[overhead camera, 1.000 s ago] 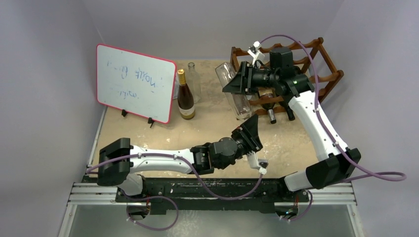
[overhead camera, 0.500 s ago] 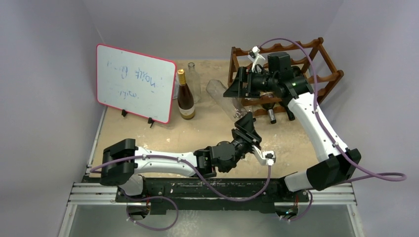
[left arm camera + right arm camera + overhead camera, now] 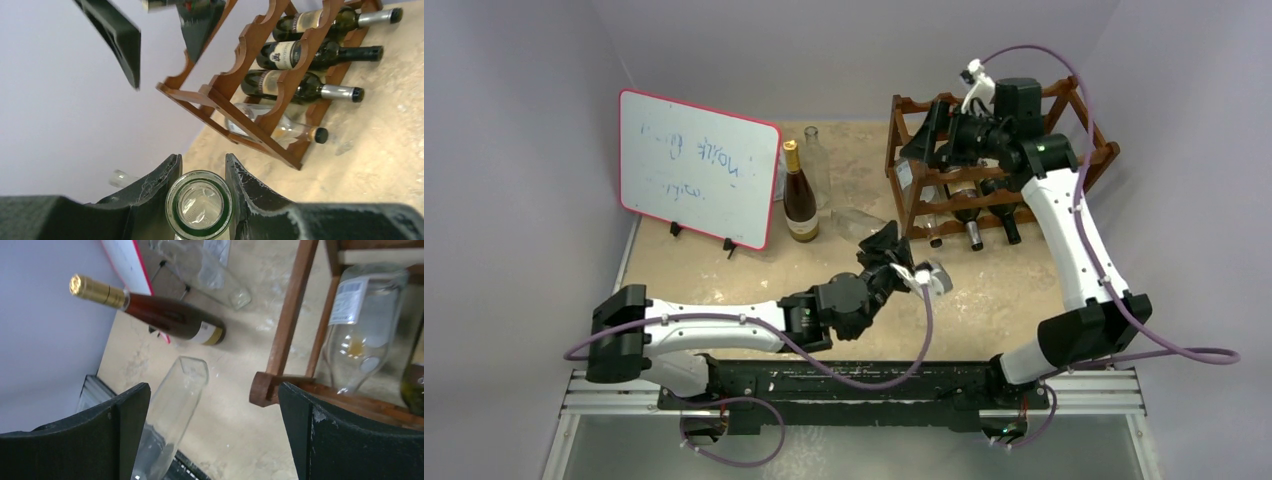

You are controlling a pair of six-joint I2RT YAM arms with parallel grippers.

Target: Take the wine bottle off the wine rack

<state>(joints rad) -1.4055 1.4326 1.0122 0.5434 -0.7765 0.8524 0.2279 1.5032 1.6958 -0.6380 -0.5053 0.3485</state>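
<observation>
I need to swing the slanting bottle outward and upright with my left gripper, onto the bare tabletop between the amber bottle and the rack, and let go of it, because its base has room there.
The wine bottle (image 3: 860, 221) is clear, empty glass and is off the wine rack (image 3: 893, 150), tilted low over the table to the rack's left. My left gripper (image 3: 201, 162) is shut on its neck just below the green-tinted mouth (image 3: 199, 205). My right gripper (image 3: 214, 390) hangs open and empty by the rack's upper left corner (image 3: 292, 315). The bottle's body (image 3: 175, 400) slants below it, clear of both fingers. The reddish-brown rack (image 3: 235, 95) still holds three dark bottles (image 3: 300, 89) and one clear bottle (image 3: 280, 127).
A red-edged whiteboard (image 3: 699, 170) stands at the back left. Beside it an amber bottle with gold foil (image 3: 800, 200) and a clear bottle (image 3: 814, 165) stand upright. The necks of the racked bottles (image 3: 974, 225) point toward the table's middle.
My right gripper opened, let go of the clear bottle and shifted slightly to the back right. My left arm carried the bottle by its neck leftward, away from the rack.
</observation>
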